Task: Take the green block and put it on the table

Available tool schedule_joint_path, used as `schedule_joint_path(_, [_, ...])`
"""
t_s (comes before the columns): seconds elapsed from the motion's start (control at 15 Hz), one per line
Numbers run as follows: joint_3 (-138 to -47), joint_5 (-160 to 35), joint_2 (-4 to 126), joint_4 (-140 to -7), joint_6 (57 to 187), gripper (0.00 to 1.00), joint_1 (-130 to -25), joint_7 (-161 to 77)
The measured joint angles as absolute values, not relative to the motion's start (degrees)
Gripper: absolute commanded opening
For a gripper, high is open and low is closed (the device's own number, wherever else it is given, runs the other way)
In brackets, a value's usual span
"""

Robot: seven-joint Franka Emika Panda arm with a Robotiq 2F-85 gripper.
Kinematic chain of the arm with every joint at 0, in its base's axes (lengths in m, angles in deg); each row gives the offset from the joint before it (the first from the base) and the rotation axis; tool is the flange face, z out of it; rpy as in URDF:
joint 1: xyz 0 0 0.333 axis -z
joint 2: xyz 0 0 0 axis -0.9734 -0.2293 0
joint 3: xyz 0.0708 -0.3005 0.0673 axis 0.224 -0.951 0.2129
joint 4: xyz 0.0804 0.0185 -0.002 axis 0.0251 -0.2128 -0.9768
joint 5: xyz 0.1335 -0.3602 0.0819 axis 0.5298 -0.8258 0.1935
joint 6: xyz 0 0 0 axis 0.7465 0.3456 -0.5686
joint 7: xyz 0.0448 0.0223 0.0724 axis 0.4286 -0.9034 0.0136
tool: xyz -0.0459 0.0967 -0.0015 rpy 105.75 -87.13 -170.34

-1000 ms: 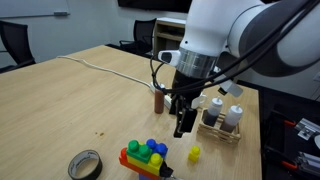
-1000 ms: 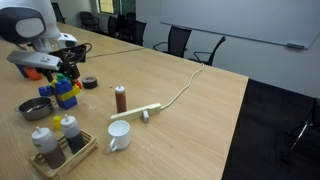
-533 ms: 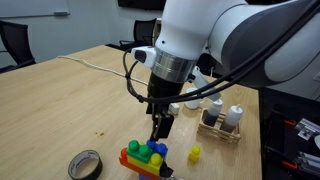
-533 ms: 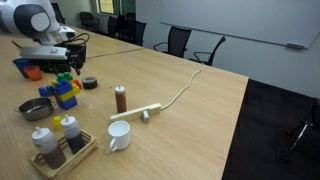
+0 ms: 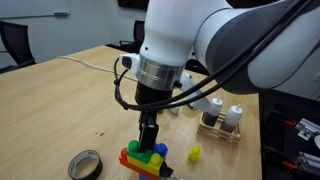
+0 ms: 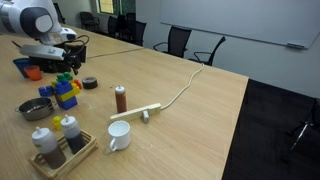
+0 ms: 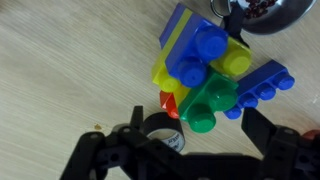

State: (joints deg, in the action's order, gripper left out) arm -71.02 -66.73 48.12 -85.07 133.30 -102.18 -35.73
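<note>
I should move my gripper down around the near end of the green block (image 5: 135,148) and close it, because the block is below and that end is lined up between my open fingers.
The green block (image 7: 205,103) sits on top of a stack of toy bricks with blue (image 7: 198,48), yellow (image 7: 232,62) and red (image 7: 172,102) ones, on the table (image 7: 60,70). In both exterior views the green block (image 5: 135,148) (image 6: 62,77) tops the stack. My gripper (image 7: 198,135) is open and hangs just above the stack. Its dark fingers (image 7: 262,128) stand either side of the green block's near end without touching it. In the exterior views the gripper (image 5: 149,133) (image 6: 62,64) is directly over the bricks.
A black tape roll (image 5: 85,163) (image 7: 163,131) lies beside the stack. A small yellow brick (image 5: 194,154), a wooden rack with bottles (image 5: 222,118), a metal bowl (image 6: 37,108), a white mug (image 6: 118,135), a brown bottle (image 6: 121,98) and a white cable (image 6: 175,95) are on the table.
The arm has shifted a short way sideways to over the brick stack. The gripper stays open. The bricks have not moved.
</note>
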Motion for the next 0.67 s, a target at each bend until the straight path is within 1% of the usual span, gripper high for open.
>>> schedule_joint_path(0.67, [-71.8,-67.0,42.3,-80.1,134.2,1.00,-105.7,-39.4])
